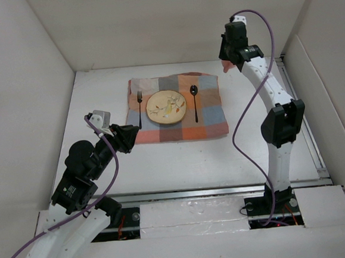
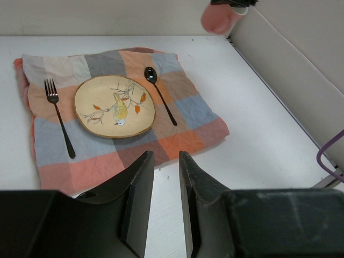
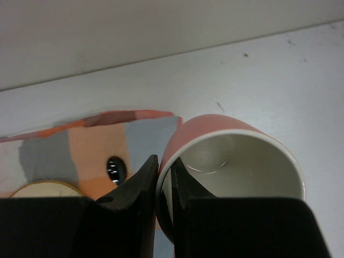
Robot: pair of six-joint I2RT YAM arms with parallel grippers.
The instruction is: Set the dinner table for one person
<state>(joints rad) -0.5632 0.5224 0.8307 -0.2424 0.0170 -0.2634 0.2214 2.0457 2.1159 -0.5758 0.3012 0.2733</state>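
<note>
My right gripper holds the pink mug and will move toward the spoon next. Then it will lower the mug onto the placemat's far corner (image 1: 208, 82) (image 3: 151, 136), which is empty beside the spoon's bowl.
A pink mug (image 3: 215, 129) with a white inside hangs above the dinner table (image 1: 193, 160), just past the far right corner of the checked placemat (image 1: 211, 123). My right gripper (image 3: 164, 166) is shut on the mug's wall, one finger inside the rim and one outside. On the placemat lie a bird-patterned plate (image 1: 166, 107), a black fork (image 1: 140, 107) to its left and a black spoon (image 1: 195, 100) to its right. My left gripper (image 2: 166, 156) is open a little and holds nothing. It hangs high over the bare table at the placemat's near left corner.
White walls close in the table on the left, back and right. A metal rail (image 1: 225, 190) runs along the near edge by the arm bases. A purple cable (image 1: 248, 105) loops beside the right arm.
</note>
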